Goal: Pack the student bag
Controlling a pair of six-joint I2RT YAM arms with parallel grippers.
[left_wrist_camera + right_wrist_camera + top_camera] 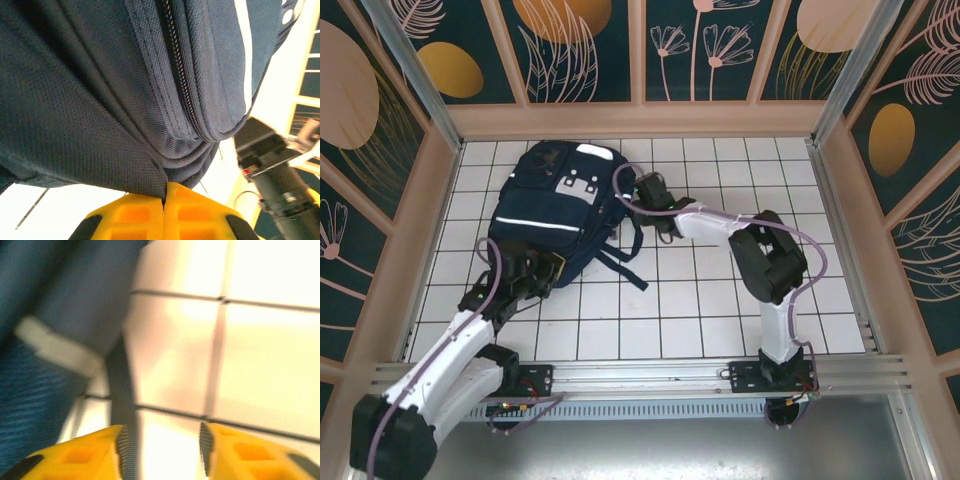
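The bag (555, 215) lies crooked on the tiles. My left gripper should next swing outward with the bag's fold, toward the loose dark straps, and then let go of the fabric.
The student bag (555, 215) is a large navy backpack with a white stripe and grey buckle patches, lying on the left half of the white tiled table. My left gripper (542, 268) sits at the bag's near edge. In the left wrist view its yellow fingers (165, 200) are shut on a fold of the bag's fabric (100, 90), just below a closed zip (177, 75). My right gripper (642, 190) is at the bag's right side, open (162, 445). A dark strap (120, 385) runs beside its left fingertip, and nothing is clamped. The navy fabric (30, 390) lies to its left.
Loose dark straps (625, 265) trail from the bag's near right corner onto the tiles. Wooden-framed walls (640, 118) close in the table on three sides, and a metal rail (650, 375) runs along the near edge. The right half of the table (720, 310) is bare tile.
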